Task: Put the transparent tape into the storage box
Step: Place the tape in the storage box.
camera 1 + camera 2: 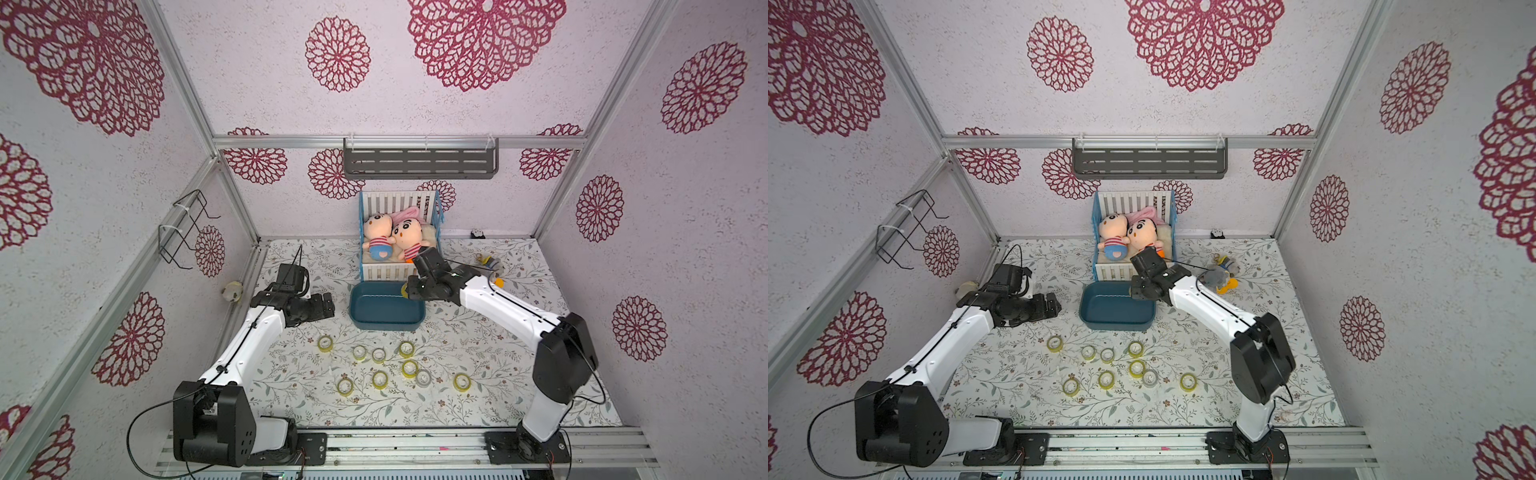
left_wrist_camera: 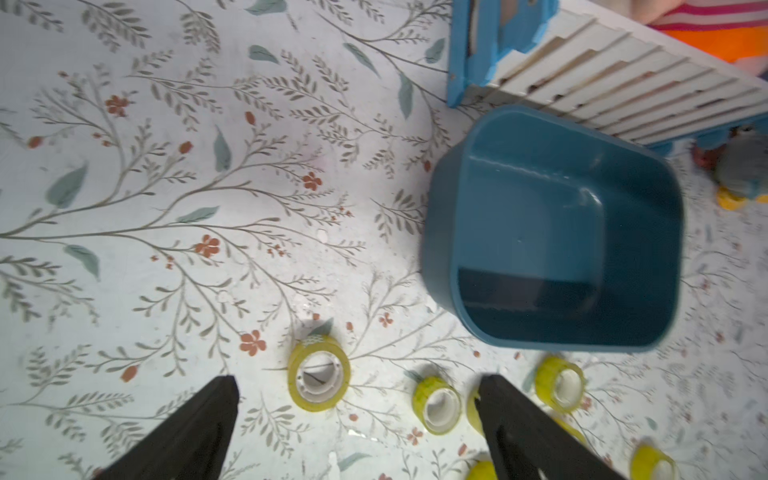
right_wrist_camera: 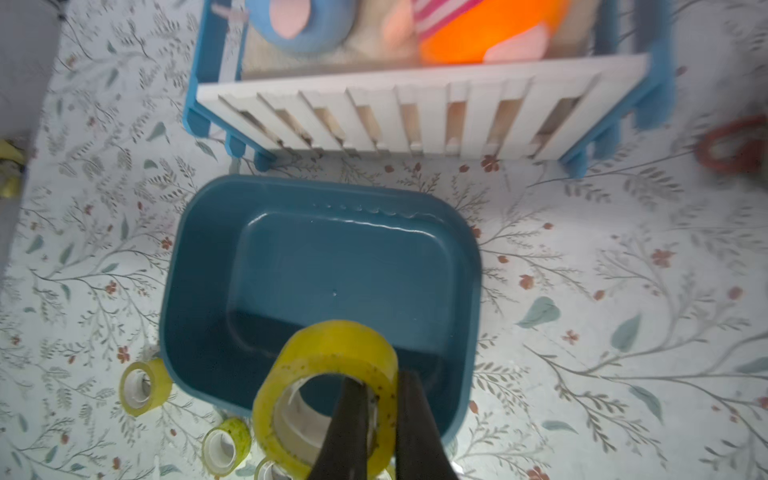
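The box's empty bottom is below with room to spare. I will move my right gripper down into the storage box (image 1: 384, 309) and let go of the tape roll there.
The storage box (image 1: 384, 309) is a dark teal tub on the floral table in front of the toy crib, and it is empty in the right wrist view (image 3: 332, 257). My right gripper (image 3: 380, 382) is shut on the wall of a yellowish transparent tape roll (image 3: 332, 353), one finger inside the core. The roll hangs over the box's edge at its far right corner (image 1: 404, 289). My left gripper (image 2: 357, 386) stands open and empty above the table left of the box (image 1: 328, 303). Several more tape rolls (image 1: 325, 343) lie in front of the box.
Right behind the box stands a white-and-blue toy crib (image 1: 399, 270) holding two dolls. A grey slotted shelf (image 1: 419, 164) hangs on the back wall and a wire rack (image 1: 187, 224) on the left wall. A plush toy (image 1: 492, 266) lies at the right.
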You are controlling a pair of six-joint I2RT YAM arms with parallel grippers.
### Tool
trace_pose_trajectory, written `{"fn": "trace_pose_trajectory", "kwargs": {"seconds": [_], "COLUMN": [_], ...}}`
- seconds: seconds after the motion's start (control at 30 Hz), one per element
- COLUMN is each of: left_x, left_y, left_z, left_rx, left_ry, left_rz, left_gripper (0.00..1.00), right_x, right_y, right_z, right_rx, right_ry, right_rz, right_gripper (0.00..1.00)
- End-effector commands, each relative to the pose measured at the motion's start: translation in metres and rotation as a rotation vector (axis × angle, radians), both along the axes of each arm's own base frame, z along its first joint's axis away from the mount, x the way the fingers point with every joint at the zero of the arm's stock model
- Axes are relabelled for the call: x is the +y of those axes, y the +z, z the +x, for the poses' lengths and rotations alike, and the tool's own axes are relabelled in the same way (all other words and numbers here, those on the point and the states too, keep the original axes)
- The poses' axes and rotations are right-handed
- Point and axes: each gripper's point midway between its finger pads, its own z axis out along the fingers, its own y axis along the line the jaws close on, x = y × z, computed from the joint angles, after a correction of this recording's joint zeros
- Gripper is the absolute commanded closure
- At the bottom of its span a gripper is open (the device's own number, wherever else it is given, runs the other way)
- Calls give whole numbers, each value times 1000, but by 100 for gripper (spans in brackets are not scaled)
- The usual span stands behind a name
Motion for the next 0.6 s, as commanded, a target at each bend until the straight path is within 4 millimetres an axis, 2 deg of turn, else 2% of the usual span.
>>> {"fn": "trace_pose_trajectory", "kwargs": {"seconds": [0.0, 0.23, 0.27, 0.33, 0.37, 0.47, 0.57], "left_x": [-22, -15, -15, -16, -15, -12, -8], "left_y": [15, 15, 14, 13, 12, 9, 6], "left_z": [-1, 1, 1, 2, 2, 4, 5], "left_rx": [-69, -80, -78, -74, -73, -68, -55], "left_ry": [-79, -57, -55, -58, -56, -48, -36], "left_rz": [-74, -29, -30, -29, -25, -5, 16], "left_gripper": [3, 3, 3, 3, 3, 3, 3], "right_x": [5, 9, 11, 12, 12, 15, 17], "right_y": [-18, -40, -43, -51, -54, -60, -58], "right_z": [0, 6, 6, 6, 6, 7, 9], "right_rx": [27, 48, 55, 72, 78, 88, 80], "right_ry": [-2, 6, 13, 26, 28, 37, 38], "right_rz": [-31, -72, -77, -105, -116, -128, -126], "right_gripper": [100, 99, 93, 72, 65, 53, 47]}}
